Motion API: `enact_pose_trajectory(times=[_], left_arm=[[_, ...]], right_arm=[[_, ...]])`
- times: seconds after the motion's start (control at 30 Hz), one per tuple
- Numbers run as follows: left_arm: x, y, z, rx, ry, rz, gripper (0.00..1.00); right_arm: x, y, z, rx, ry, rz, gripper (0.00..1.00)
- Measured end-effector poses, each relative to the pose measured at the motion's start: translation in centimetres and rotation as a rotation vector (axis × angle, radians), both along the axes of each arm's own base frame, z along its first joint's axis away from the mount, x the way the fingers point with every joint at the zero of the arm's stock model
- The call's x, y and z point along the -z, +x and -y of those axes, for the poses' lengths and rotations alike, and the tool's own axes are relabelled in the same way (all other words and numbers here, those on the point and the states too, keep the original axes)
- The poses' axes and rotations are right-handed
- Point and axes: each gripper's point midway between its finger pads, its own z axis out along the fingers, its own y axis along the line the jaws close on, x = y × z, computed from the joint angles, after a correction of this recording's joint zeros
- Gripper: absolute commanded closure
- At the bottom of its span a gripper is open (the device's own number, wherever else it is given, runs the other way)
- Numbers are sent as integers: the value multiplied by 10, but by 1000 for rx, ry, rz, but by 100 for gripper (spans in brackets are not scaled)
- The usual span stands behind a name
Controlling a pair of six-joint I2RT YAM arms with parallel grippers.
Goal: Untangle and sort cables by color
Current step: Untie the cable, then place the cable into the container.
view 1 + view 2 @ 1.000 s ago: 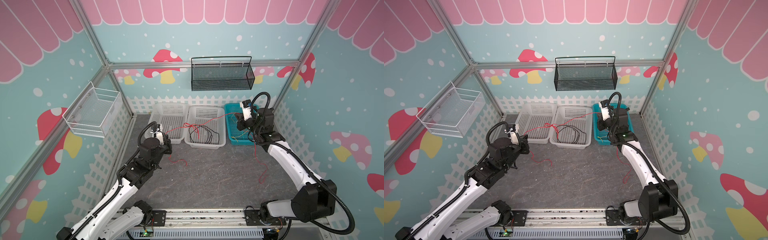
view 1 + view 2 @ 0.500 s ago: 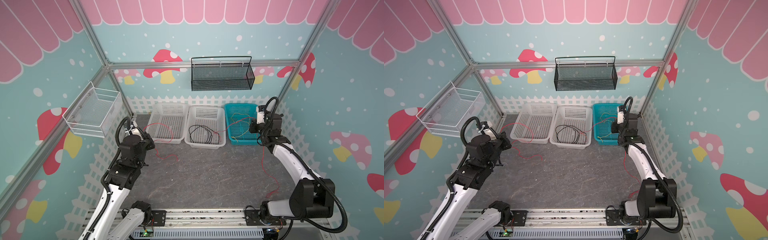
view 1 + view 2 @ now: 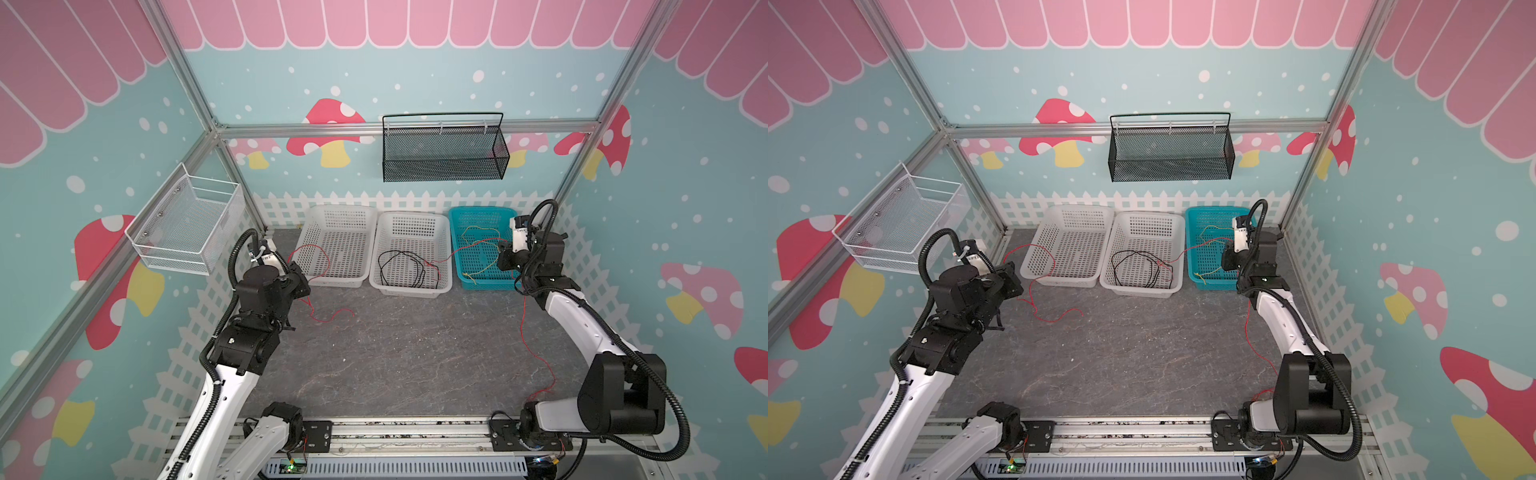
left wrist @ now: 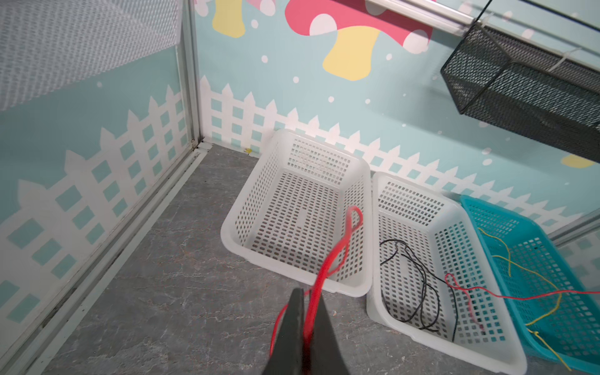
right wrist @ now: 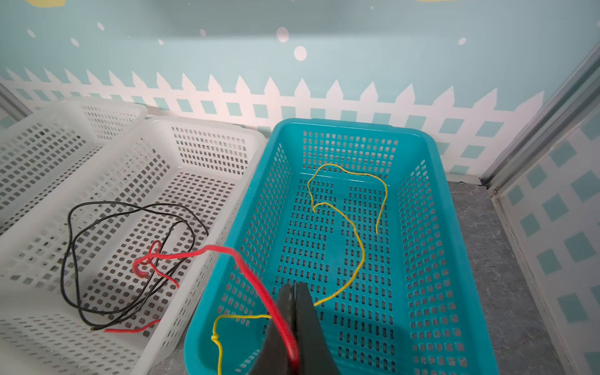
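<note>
The black and yellow cables already have their baskets, so next I will carry the red cable outward with my left gripper over the empty white basket [image 3: 339, 244] [image 4: 301, 211], lower it inside and let it go.
My left gripper [image 3: 302, 283] [image 4: 308, 293] is shut on a red cable [image 4: 328, 261]. That cable loops over the left white basket [image 3: 338, 207] and trails on the floor [image 3: 332, 319]. My right gripper [image 3: 503, 257] [image 5: 293, 286] hangs over the teal basket [image 3: 478, 209], shut on another red cable [image 5: 227, 248]. This one [image 3: 524, 332] runs from the middle white basket [image 3: 413, 214] across the teal rim, then down beside the right arm. Black cables [image 3: 405, 266] [image 5: 97, 227] lie in the middle basket. Yellow cables [image 3: 484, 228] [image 5: 355, 233] lie in the teal one.
A black mesh basket [image 3: 442, 153] hangs on the back wall and a white wire basket [image 3: 187, 224] on the left wall. The three floor baskets stand side by side against the back fence. The arms' base rail [image 3: 395, 434] runs along the front edge.
The left arm has pulled back leftward and the right arm rightward over the teal basket, each keeping its red cable. The red strand stretched between them a second ago is now two separate lengths.
</note>
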Motion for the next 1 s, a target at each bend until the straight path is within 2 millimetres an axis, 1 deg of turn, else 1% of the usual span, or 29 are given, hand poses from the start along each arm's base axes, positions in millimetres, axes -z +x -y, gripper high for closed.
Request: enact_pose_trajectory(times=[0.17, 0.23, 0.5, 0.7, 0.77, 0.87, 0.93, 1.0], left_arm=[[-33, 14, 8, 37, 3, 56, 100], [-41, 22, 11, 44, 6, 69, 100], [-55, 69, 22, 62, 26, 73, 100], [-79, 104, 27, 55, 59, 143, 100], [-87, 120, 28, 46, 75, 175, 100], [-90, 142, 32, 46, 94, 214, 100], [-83, 160, 35, 48, 111, 217, 100], [-72, 178, 38, 46, 130, 211, 100]], right_arm=[[-9, -5, -11, -62, 22, 35, 100], [-14, -6, -14, -80, 27, 53, 100], [-22, -9, -23, -133, 51, 76, 100], [-27, -11, -31, -174, 76, 91, 100], [-29, -11, -33, -185, 83, 97, 100], [-31, -12, -35, -199, 91, 102, 100], [-32, -12, -36, -204, 95, 104, 100], [-32, -12, -37, -209, 97, 106, 100]])
